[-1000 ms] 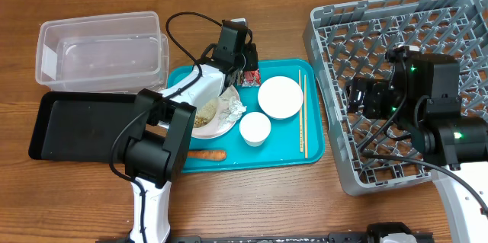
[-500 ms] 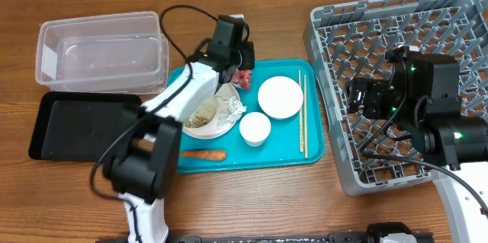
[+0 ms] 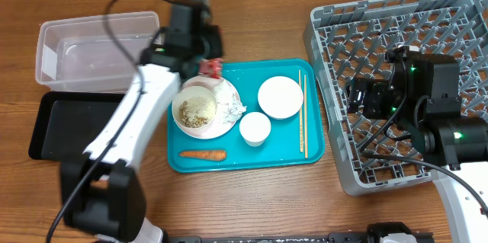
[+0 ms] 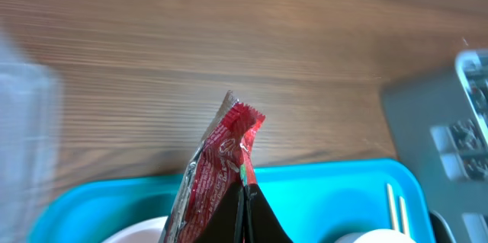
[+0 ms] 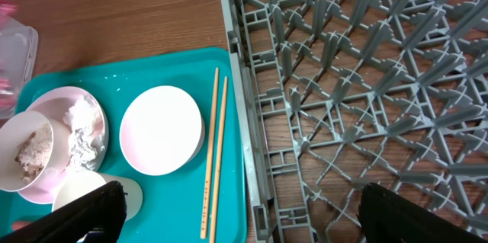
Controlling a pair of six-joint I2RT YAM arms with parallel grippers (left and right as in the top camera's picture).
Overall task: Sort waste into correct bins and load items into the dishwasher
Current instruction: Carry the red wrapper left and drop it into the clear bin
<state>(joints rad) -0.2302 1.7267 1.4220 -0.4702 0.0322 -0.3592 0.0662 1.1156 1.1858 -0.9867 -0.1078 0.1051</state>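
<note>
The black tray (image 3: 88,121) is empty and lies to the left in the overhead view, so my left gripper needs to carry the red snack wrapper (image 3: 211,66) over it and release it.
My left gripper (image 3: 207,65) is shut on the red snack wrapper (image 3: 211,66) and holds it above the teal tray's back left corner, beside the clear tub (image 3: 99,52). In the left wrist view the wrapper (image 4: 221,159) stands up from the closed fingertips (image 4: 255,211). On the tray lie a plate (image 3: 221,127) carrying a bowl of rice scraps (image 3: 195,109) and tissue (image 3: 232,104), a white bowl (image 3: 280,97), a cup (image 3: 255,129), chopsticks (image 3: 303,113) and a carrot (image 3: 203,154). My right gripper (image 5: 240,197) is open and empty over the grey rack (image 3: 412,37).
The black tray (image 3: 76,121) lies in front of the clear tub at the left. The teal tray (image 3: 282,151) sits between the bins and the rack. The rack's left wall (image 5: 238,121) runs close beside the chopsticks (image 5: 213,151).
My left gripper has lifted the red wrapper off the tray and carried it left towards the clear tub. The plate's bowl is now uncovered. The right arm has not moved.
</note>
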